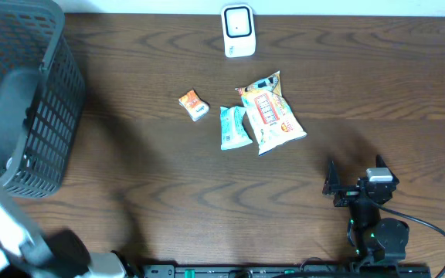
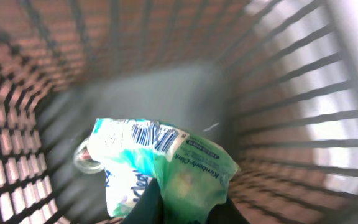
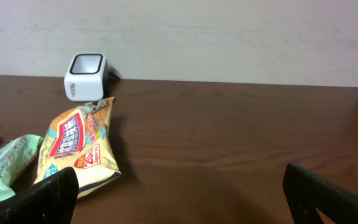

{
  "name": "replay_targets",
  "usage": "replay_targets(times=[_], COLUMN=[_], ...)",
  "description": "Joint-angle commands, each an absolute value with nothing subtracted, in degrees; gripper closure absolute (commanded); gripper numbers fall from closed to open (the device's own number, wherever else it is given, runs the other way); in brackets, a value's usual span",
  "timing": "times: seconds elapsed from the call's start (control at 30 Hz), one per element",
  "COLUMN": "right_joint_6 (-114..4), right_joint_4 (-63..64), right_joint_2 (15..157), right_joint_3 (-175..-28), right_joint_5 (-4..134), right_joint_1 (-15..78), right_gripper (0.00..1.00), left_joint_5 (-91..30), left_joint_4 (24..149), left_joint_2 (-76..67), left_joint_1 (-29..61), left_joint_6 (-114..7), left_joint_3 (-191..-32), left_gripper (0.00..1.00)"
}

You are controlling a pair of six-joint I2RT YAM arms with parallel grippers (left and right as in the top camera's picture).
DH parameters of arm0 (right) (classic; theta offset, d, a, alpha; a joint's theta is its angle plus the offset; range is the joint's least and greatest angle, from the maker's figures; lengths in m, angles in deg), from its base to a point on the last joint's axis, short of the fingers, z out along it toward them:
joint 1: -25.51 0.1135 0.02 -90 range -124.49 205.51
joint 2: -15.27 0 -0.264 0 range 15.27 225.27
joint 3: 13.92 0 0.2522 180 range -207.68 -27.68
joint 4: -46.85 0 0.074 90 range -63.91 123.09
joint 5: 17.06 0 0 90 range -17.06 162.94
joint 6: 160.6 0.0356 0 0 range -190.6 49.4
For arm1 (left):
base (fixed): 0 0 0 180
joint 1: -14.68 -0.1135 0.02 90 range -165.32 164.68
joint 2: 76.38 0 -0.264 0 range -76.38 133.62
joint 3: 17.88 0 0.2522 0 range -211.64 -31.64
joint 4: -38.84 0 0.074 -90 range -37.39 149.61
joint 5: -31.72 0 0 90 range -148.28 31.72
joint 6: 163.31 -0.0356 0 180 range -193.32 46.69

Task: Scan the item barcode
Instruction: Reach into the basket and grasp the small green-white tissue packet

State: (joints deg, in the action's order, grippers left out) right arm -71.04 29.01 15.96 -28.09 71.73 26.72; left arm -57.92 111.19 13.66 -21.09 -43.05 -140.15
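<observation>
The spot on the tabletop just on my side of the orange packet is empty. I should lift my left gripper over the basket's rim, then lower it to let go of the green-white packet there.
In the left wrist view my left gripper (image 2: 182, 202) is shut on a green and white plastic packet (image 2: 166, 165) above the grey mesh basket (image 2: 278, 93). The packet's barcode (image 2: 151, 134) faces the camera near its upper edge. The white scanner (image 1: 238, 31) stands at the table's far edge, its window facing up, and shows again in the right wrist view (image 3: 86, 76). My right gripper (image 1: 355, 176) is held still above the table at the front right, wide open with nothing between its fingers (image 3: 48, 199). From overhead the left gripper is mostly out of the picture, past the left edge.
A yellow snack bag (image 1: 273, 114), a teal packet (image 1: 234, 127) and a small orange packet (image 1: 194, 105) lie mid-table in front of the scanner. The basket fills the far left. A clear round object (image 2: 89, 158) lies in the basket beside the held packet.
</observation>
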Motion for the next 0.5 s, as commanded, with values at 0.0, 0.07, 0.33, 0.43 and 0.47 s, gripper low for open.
replay_targets(times=[0.0, 0.07, 0.33, 0.43, 0.47], right_joint_6=[-70.45, -70.45, -70.45, -70.45, -70.45], right_joint_4=[28.69, 28.71, 28.69, 28.69, 28.69], right_joint_2=[15.59, 15.59, 15.59, 15.59, 15.59], right_joint_3=[-28.05, -28.05, -28.05, -28.05, -28.05], right_joint_5=[72.16, 72.16, 72.16, 72.16, 72.16], right_joint_1=[26.57, 26.57, 26.57, 26.57, 26.57], right_gripper=[0.01, 0.01, 0.01, 0.01, 0.01], left_joint_5=[-50.58, -44.11, -17.53, -13.55, -13.51], left_joint_4=[109.01, 107.04, 100.33, 103.13, 104.55], left_joint_2=[9.29, 7.96, 7.08, 7.13, 7.15], left_joint_1=[-21.00, -20.96, -17.18, -13.07, -11.39], left_joint_6=[-41.46, -41.04, -48.91, -58.77, -61.28], left_joint_3=[-140.78, -140.78, -140.74, -140.67, -140.59], left_gripper=[0.92, 0.92, 0.93, 0.93, 0.93])
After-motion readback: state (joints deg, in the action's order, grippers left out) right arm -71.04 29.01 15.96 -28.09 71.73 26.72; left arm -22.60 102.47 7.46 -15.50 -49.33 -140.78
